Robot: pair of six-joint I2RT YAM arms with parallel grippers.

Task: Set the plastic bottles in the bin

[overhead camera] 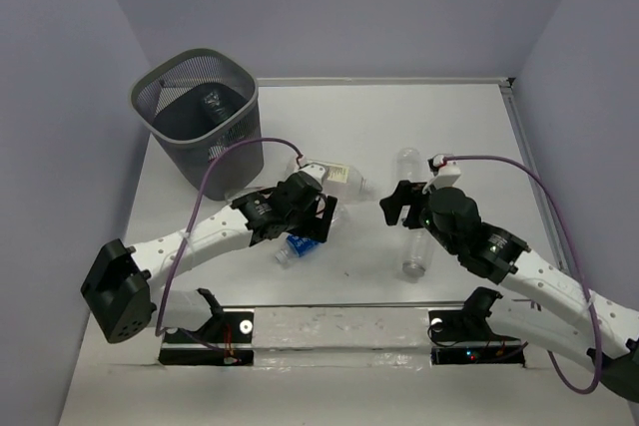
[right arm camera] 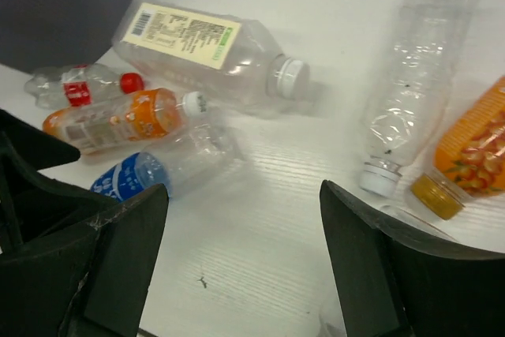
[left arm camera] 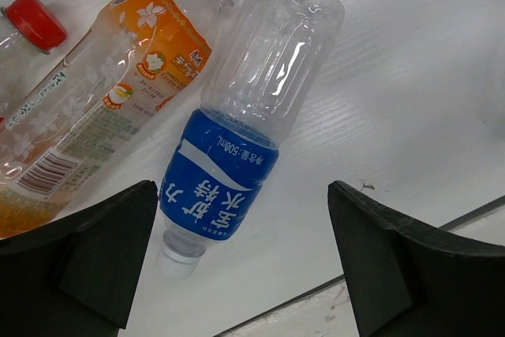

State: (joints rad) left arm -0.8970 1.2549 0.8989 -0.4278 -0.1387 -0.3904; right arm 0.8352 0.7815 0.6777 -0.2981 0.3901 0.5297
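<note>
My left gripper will next go down past the clear bottle's cap, fingers astride the bottle over the bare table on either side, since the blue label's edge by the bottle's clear half is below.
The dark mesh bin (overhead camera: 195, 117) stands at the back left with a dark-looking bottle (overhead camera: 215, 107) inside. My left gripper (overhead camera: 318, 218) is open and empty, just above a blue-labelled clear bottle (left arm camera: 229, 155) lying on the table (overhead camera: 449, 127), its cap between the fingers. Beside it lie an orange bottle (left arm camera: 118, 100) and a red-capped bottle (left arm camera: 28, 29). My right gripper (overhead camera: 392, 209) is open and empty over bare table. Its wrist view shows a squarish white-labelled bottle (right arm camera: 197, 45), a clear bottle (right arm camera: 418, 76) and another orange bottle (right arm camera: 473, 147).
Another clear bottle (overhead camera: 414, 256) lies under my right arm near the front edge. Grey walls close the table at the back and on both sides. A dark blurred shape (right arm camera: 55, 5) fills the top left of the right wrist view.
</note>
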